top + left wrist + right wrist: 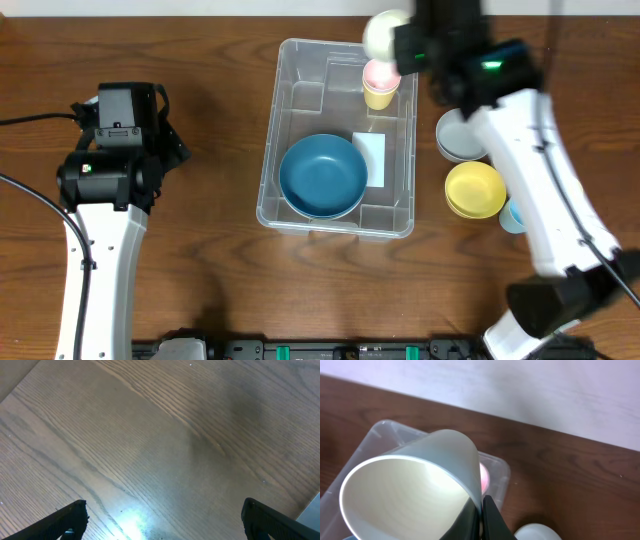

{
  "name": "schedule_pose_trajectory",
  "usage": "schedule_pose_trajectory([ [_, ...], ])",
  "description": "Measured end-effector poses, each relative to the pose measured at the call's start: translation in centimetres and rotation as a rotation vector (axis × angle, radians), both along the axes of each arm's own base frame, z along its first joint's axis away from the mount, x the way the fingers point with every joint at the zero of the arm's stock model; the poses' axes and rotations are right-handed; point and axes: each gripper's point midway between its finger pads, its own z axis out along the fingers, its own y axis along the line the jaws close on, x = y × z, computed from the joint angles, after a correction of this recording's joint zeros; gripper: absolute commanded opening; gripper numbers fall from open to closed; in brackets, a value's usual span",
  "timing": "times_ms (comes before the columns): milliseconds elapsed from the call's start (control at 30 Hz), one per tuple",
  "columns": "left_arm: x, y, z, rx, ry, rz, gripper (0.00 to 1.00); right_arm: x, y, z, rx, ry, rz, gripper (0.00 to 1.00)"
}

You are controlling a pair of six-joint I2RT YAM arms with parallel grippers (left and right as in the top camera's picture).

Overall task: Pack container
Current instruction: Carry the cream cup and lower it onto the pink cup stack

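Observation:
The right gripper lowers the pale cream cup into the pink cup's opening point(380, 74) point(484, 478) next and releases the cream cup's rim there, because the cups below already stand nested.
The container point(290, 110) is a large clear plastic bin at mid-table, also visible in the right wrist view below the cup as the container point(376, 439). Inside it lie a blue bowl point(322, 176), a white label point(372, 158) and a yellow cup point(379, 95) with a pink cup point(380, 73) nested in it. My right gripper point(402, 45) hovers over the bin's far right corner, shut on the rim of a pale cream cup point(384, 34). The wrist view shows the right gripper point(481, 506) pinching the cream cup's point(410, 490) wall. My left gripper point(165, 504) stands open over bare wood.
To the right of the bin sit a grey-white bowl point(458, 138), a yellow bowl point(474, 190) and a light blue item point(512, 216) partly under my right arm. The left arm point(110, 170) stands over the table's left side. The table's far edge point(555, 435) meets a white wall.

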Motion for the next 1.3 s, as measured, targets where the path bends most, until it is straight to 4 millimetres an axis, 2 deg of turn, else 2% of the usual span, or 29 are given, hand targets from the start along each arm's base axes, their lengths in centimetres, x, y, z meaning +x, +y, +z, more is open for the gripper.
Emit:
schedule_pose_trajectory([
  [133,0.0,0.0,0.0,0.0,0.0,0.0,0.98,1.1,1.4,-3.6,-0.069,0.04,-0.021,0.02],
  [300,0.0,0.0,0.0,0.0,0.0,0.0,0.98,2.7,0.6,-7.7,-0.115,0.099,-0.082,0.02],
  [400,0.0,0.0,0.0,0.0,0.0,0.0,0.98,3.1,0.1,-8.9,-0.121,0.121,-0.101,0.01],
  [833,0.0,0.0,0.0,0.0,0.0,0.0,0.98,3.3,-1.9,-9.8,-0.113,0.158,-0.144,0.02],
  [967,0.0,0.0,0.0,0.0,0.0,0.0,0.98,3.3,-2.5,-10.1,-0.097,0.179,-0.142,0.05],
  [1300,0.0,0.0,0.0,0.0,0.0,0.0,0.98,3.3,-2.4,-10.4,-0.049,0.205,-0.117,0.07],
])
